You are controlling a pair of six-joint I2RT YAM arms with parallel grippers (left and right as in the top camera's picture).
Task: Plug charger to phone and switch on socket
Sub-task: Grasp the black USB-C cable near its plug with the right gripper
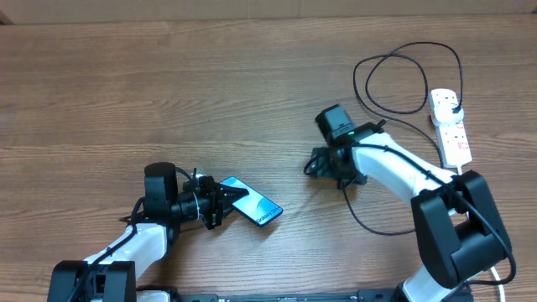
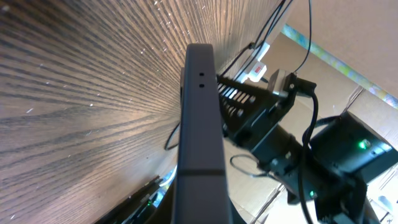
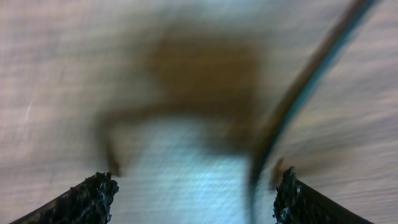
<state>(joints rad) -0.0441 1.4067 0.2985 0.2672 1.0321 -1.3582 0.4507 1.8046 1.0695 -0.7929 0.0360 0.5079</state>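
Observation:
My right gripper lifts and moves outward next, then comes down onto the cable, which runs off-centre beside one finger of that gripper.
The phone (image 1: 256, 206), with a light-blue screen, is in my left gripper (image 1: 220, 203), which is shut on its near end. In the left wrist view the phone (image 2: 199, 118) shows edge-on, raised off the table. My right gripper (image 1: 321, 164) is open, low over the table right of the phone. In the right wrist view its fingers (image 3: 196, 199) stand wide apart with the blurred black charger cable (image 3: 301, 93) running between them near the right finger. The charger cable (image 1: 366, 223) loops over the table to its plug (image 1: 454, 108) in the socket (image 1: 450, 127). The connector tip is hidden.
The socket's thick white cord (image 1: 503, 273) runs off the front right. The cable makes a large loop (image 1: 394, 59) at the back right. In the left wrist view the right arm (image 2: 292, 149) and the socket (image 2: 257, 67) lie beyond the phone.

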